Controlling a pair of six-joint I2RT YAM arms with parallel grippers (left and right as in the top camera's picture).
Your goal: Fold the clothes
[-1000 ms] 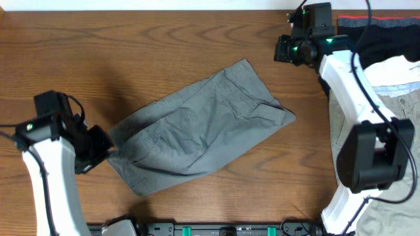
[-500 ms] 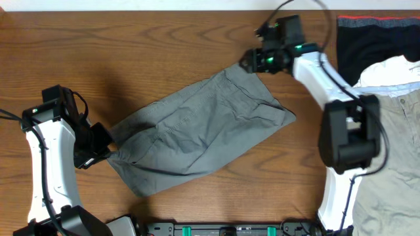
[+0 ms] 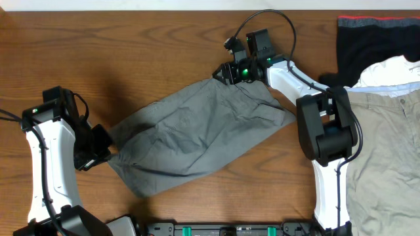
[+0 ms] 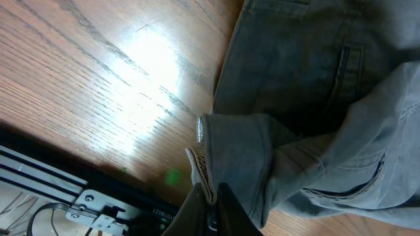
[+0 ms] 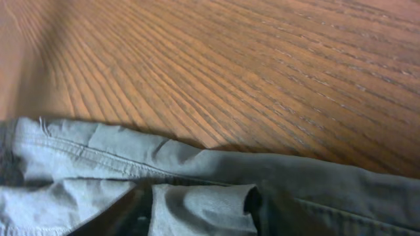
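The held hem is bunched short of the flat layer beyond. Next, my left gripper carries it outward over that layer's end and releases it.
The grey shorts lie flat and slanted across the middle of the wooden table. My left gripper is at their near-left corner. In the left wrist view, the left gripper is shut on a folded hem of the shorts, lifting it a little. My right gripper is at the far-right corner. In the right wrist view, the right gripper has its jaws apart, with a rolled fold of the shorts between them. The fingers are dark and blurred.
On the table's right side lie beige-khaki trousers, a white garment and a black garment with a red edge. A black rail runs along the front edge.
The right arm swung left from the back right corner to the shorts' far corner and opened its jaws, which have narrowed since. The cloth corner there shifted slightly. The left gripper kept its hold.
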